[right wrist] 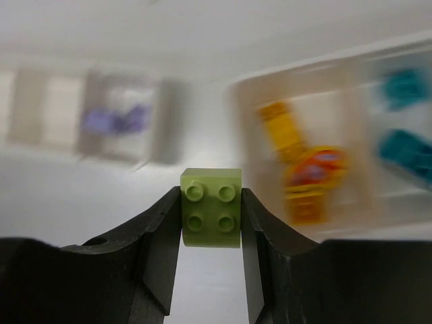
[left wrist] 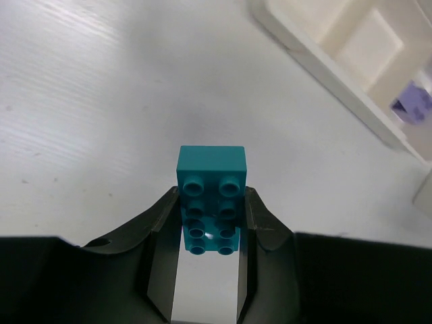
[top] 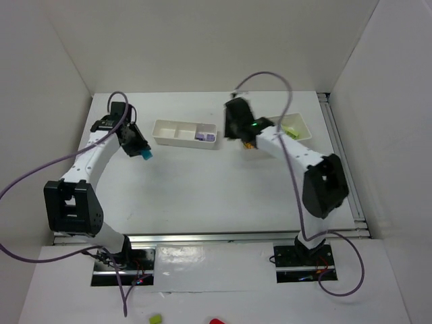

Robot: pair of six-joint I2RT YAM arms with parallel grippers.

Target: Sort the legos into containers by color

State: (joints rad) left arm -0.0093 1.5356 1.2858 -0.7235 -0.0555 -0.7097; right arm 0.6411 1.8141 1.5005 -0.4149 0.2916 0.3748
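Observation:
The left gripper swings across past the lavender legos' tray next and over the tray section beside the yellow-orange legos, where teal legos lie.
My left gripper (top: 142,153) is shut on a teal lego (left wrist: 210,199), held by its long sides above the bare table, left of the left white tray (top: 177,141). That tray's right compartment holds lavender legos (top: 206,136); it also shows in the left wrist view (left wrist: 337,64). My right gripper (top: 235,121) is raised between the two trays and is shut on a lime green lego (right wrist: 210,207). The right tray (top: 302,123) holds yellow-orange legos (right wrist: 300,169), teal legos (right wrist: 405,145) and a lime lego (top: 290,132). The right wrist view is blurred.
White walls enclose the table on the left, back and right. A metal rail (top: 341,155) runs along the table's right edge. A small green piece (top: 156,318) and a red piece (top: 216,322) lie off the table, behind the arm bases.

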